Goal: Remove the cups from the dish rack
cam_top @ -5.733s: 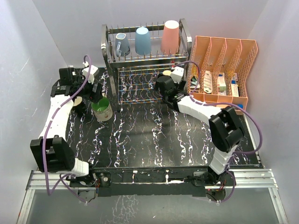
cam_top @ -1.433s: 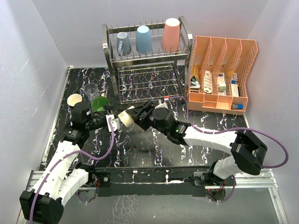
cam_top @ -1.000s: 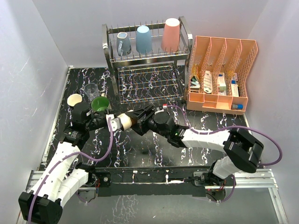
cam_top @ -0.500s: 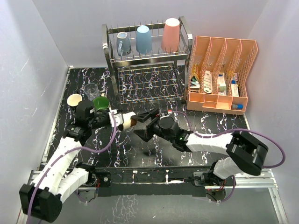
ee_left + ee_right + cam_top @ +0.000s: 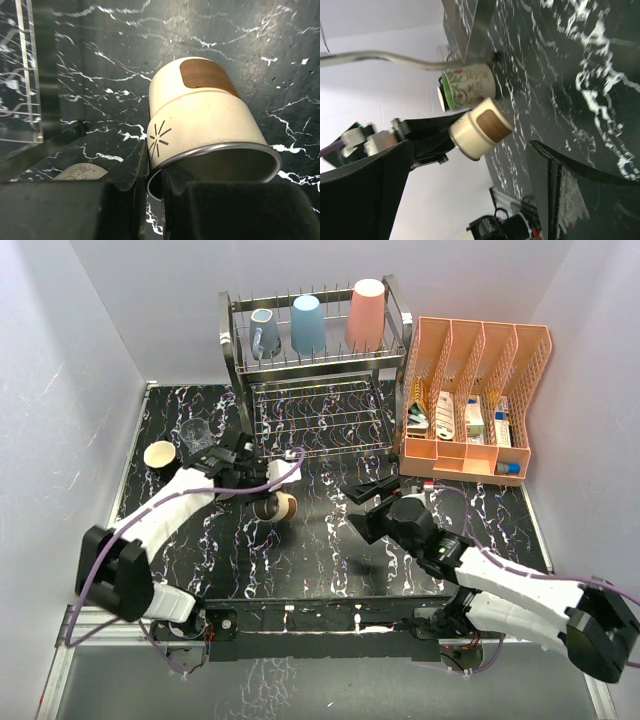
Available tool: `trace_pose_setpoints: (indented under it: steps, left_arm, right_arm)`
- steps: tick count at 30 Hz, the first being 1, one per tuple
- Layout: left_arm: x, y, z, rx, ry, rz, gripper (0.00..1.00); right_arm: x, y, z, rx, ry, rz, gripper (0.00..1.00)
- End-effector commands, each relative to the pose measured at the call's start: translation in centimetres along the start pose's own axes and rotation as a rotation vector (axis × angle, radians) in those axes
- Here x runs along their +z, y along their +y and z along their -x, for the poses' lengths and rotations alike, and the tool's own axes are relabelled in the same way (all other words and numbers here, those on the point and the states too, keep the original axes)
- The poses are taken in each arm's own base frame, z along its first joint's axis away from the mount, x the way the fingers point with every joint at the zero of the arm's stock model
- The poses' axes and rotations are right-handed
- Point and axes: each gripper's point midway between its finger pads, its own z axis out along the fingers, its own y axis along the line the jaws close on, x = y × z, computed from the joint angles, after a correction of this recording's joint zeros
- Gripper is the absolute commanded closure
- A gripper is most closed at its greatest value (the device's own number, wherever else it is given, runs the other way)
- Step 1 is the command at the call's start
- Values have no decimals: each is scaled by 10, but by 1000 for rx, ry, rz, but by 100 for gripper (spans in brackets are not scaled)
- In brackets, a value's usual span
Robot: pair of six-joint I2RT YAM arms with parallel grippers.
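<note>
The cream cup hangs sideways, so my left gripper should next lower and tilt its brown base onto the tabletop below, then release.
My left gripper (image 5: 259, 502) is shut on the rim of a cream cup with a brown base (image 5: 279, 506), which it holds on its side over the black table (image 5: 330, 560). In the left wrist view the fingers (image 5: 131, 172) pinch the cup's (image 5: 205, 115) metal rim. My right gripper (image 5: 366, 504) stands open and empty to the right of it, with the cup (image 5: 480, 127) in its view beyond the fingers. The dish rack (image 5: 392, 335) holds a grey-blue mug (image 5: 262, 333), a light-blue tumbler (image 5: 306, 325) and a salmon-pink tumbler (image 5: 365, 315) on its top tier.
A cream cup (image 5: 160, 453) and a clear glass (image 5: 196, 433) stand at the table's left. A green floral mug (image 5: 470, 85) shows behind the held cup. An orange file organizer (image 5: 475, 360) with packets stands at the right of the rack.
The right gripper opened, let go of the cream cup and drew back to the right. The left gripper closed on the cup's rim and carried it slightly right.
</note>
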Motion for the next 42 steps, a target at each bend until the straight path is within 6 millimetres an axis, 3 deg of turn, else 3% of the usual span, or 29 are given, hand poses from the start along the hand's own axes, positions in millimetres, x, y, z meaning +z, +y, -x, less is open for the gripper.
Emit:
trace_pose_setpoints:
  steps: [1, 4, 9, 11, 13, 16, 21, 24, 26, 31, 36, 42]
  left_arm:
    - [6, -3, -26, -62, 201, -76, 100]
    - [17, 8, -30, -81, 257, -73, 100]
    - [24, 22, -18, -101, 269, -67, 100]
    - [24, 26, -15, -96, 270, -61, 90]
    - [23, 28, -9, -91, 259, -64, 69]
    - [18, 33, 0, -86, 239, -55, 53]
    - [2, 45, 20, -86, 204, -16, 44]
    - [-12, 47, 35, -90, 165, 3, 44]
    - [-24, 41, 45, -97, 131, -9, 44]
    - [-48, 5, 47, -90, 95, -94, 37]
    - [-66, -26, 31, -50, 99, -117, 32]
    - [-81, -51, 24, -45, 71, -116, 30]
  right_arm:
    - [-18, 3, 43, -129, -171, -34, 2]
    - [-28, 13, 58, -182, -220, -33, 2]
    - [-39, 37, 70, -316, -270, -49, 2]
    - [-42, 49, 74, -379, -289, -59, 2]
    - [-46, 64, 79, -456, -309, -73, 2]
    - [-51, 86, 87, -579, -342, -114, 2]
    - [-64, 136, 102, -770, -411, -134, 2]
    - [-72, 180, 111, -893, -474, -117, 2]
    - [-81, 220, 118, -940, -536, -82, 2]
    - [-76, 291, 127, -1058, -651, -18, 2]
    - [-47, 335, 142, -1158, -707, -5, 2]
    - [-20, 370, 171, -1215, -755, -7, 2]
